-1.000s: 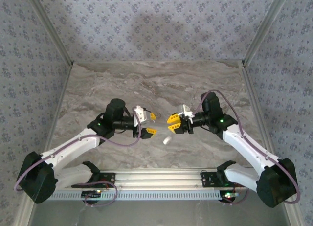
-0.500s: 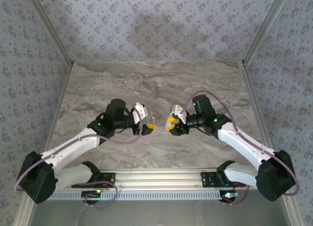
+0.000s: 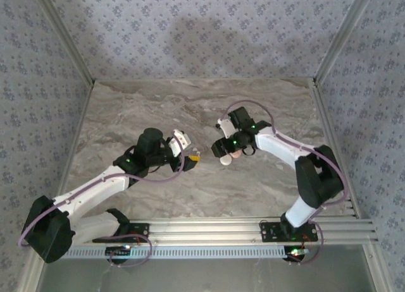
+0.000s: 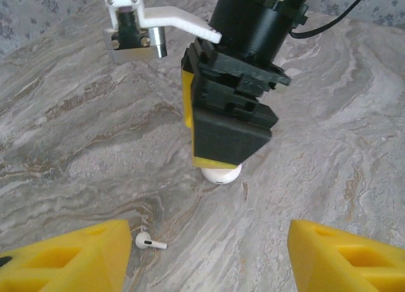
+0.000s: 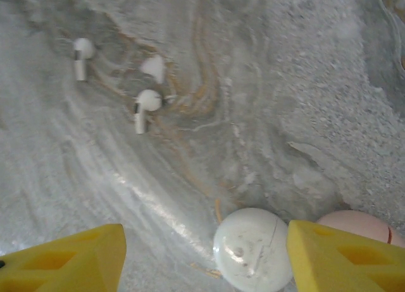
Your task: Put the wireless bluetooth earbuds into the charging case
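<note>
The case is below and slightly back, so my right gripper needs to move down and back next, with one finger between the case and the pinkish piece.
The charging case is a white round shell lying on the marble table. It sits below the yellow fingers of my right gripper, which is open and does not yet touch it. A pinkish round piece adjoins the case. Two white stemmed earbuds lie loose on the table beyond it. From above, the right gripper points down over the case. My left gripper is open and holds nothing. One earbud lies by its left finger, and the case peeks out under the right gripper.
The marble table is walled by patterned panels at the back and sides. An aluminium rail runs along the near edge. The two grippers are close at mid-table, the right one pointing down.
My right arm has swung back and left, turning its gripper down over the case, and its jaws have spread open. The left arm has barely moved.
</note>
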### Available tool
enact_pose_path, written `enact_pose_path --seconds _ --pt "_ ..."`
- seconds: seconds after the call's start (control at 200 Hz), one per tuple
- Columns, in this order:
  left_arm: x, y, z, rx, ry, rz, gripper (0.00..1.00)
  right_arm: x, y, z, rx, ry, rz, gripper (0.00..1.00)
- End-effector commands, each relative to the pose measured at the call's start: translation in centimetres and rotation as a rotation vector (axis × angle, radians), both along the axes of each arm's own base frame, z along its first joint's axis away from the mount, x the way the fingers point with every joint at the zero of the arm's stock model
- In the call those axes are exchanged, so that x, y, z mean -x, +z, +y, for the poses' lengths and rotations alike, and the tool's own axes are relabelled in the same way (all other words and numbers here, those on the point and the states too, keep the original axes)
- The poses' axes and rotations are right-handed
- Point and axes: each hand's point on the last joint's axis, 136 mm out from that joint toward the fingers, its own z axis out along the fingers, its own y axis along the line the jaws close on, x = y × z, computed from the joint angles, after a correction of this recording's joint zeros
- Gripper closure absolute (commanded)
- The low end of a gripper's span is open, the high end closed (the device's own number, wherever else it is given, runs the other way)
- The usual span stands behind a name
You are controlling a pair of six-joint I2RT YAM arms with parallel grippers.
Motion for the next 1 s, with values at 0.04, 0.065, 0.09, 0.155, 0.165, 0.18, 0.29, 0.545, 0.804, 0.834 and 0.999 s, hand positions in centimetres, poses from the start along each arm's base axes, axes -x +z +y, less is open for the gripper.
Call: enact_pose_path --seconds 0.04,0.065,0.09,0.155,0.165,0.18,0.29,0.545,0.804,0.834,0.999 --pt "-0.5 1.1 0.8 0.003 0.047 -0.015 0.34 1.3 -2.2 -1.6 0.156 -0.104 0.149 0.31" --pt "-0.5 1.2 0.8 0.003 0.047 -0.015 0.34 0.9 -2.1 -1.4 0.165 -0.106 0.144 0.3" --pt "-0.5 1.1 0.9 0.003 0.05 -0.014 0.34 0.9 -2.4 -1.5 0.182 -0.11 0.149 0.3" --pt "-0.6 1.0 0.9 0.001 0.052 -0.012 0.34 0.6 -3.2 -1.9 0.231 -0.122 0.149 0.29" --pt "-0.6 1.0 0.9 0.001 0.052 -0.012 0.34 0.5 -3.2 -1.9 0.234 -0.124 0.149 0.28" --pt "-0.7 1.1 0.9 0.001 0.054 -0.013 0.34 0.5 -3.4 -2.0 0.245 -0.126 0.153 0.28" --pt "-0.8 0.8 0.8 -0.009 0.053 -0.002 0.34 0.2 -4.2 -2.1 0.278 -0.126 0.169 0.27" --pt "-1.0 0.5 0.9 -0.021 0.057 0.004 0.34 1.1 -5.4 -1.9 0.341 -0.095 0.209 0.28" --pt "-0.9 0.2 0.9 -0.029 0.058 0.017 0.34 2.0 -6.7 -2.1 0.413 -0.058 0.23 0.32" --pt "-0.9 0.2 0.9 -0.03 0.058 0.019 0.34 2.1 -6.9 -2.1 0.421 -0.055 0.232 0.32" --pt "-0.9 0.2 1.0 -0.03 0.063 0.02 0.34 2.6 -7.2 -2.4 0.456 -0.046 0.225 0.41"
